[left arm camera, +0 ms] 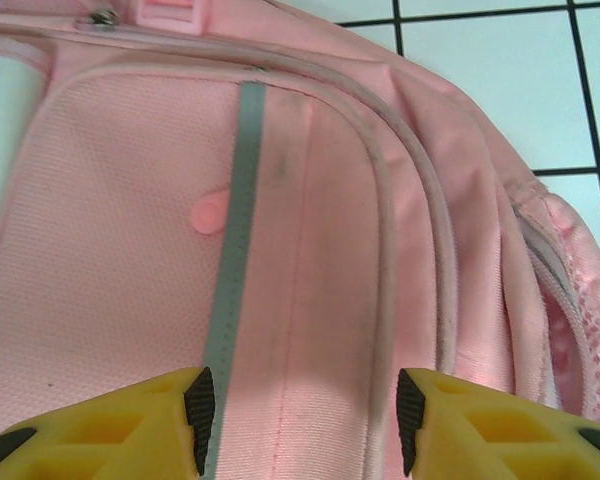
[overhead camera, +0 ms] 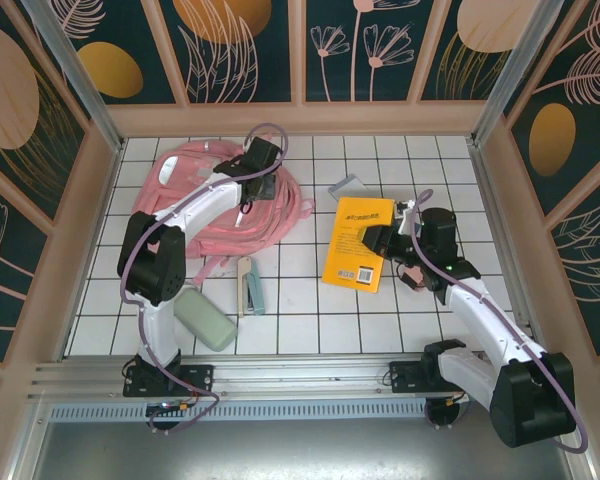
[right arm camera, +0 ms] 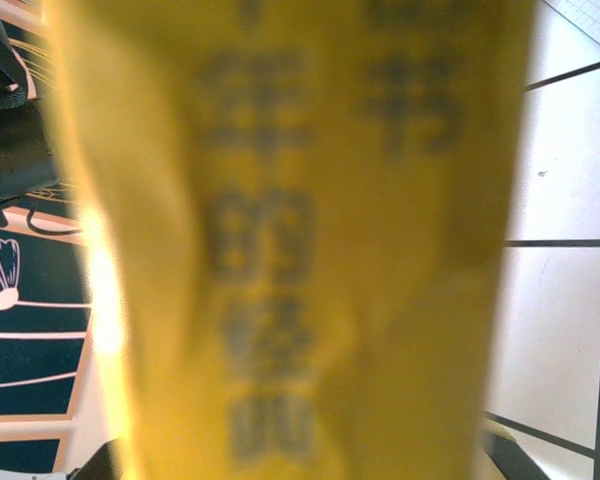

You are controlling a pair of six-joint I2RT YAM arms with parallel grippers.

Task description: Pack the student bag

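My left gripper moves down next with open fingers astride the pale piped seam of the bag's front pocket, since that narrow seam lies below.
The student bag (overhead camera: 185,180), a soft pink backpack, lies flat at the back left of the tiled table. My left gripper (overhead camera: 263,160) hovers over its right part. In the left wrist view the bag's front pocket (left arm camera: 310,200) with a grey reflective strip (left arm camera: 242,200) lies just beneath the left gripper (left arm camera: 304,420), which is open with nothing between its yellow fingers. A yellow book (overhead camera: 356,245) sits right of centre; my right gripper (overhead camera: 388,240) is shut on its right edge. The blurred book cover (right arm camera: 310,250) presses close to the right wrist camera.
A pale green pencil case (overhead camera: 205,318) lies near the left arm's base. Next to it is a small teal and beige stapler-like tool (overhead camera: 250,285). A grey flat item (overhead camera: 346,188) lies behind the book. Wooden walls ring the table.
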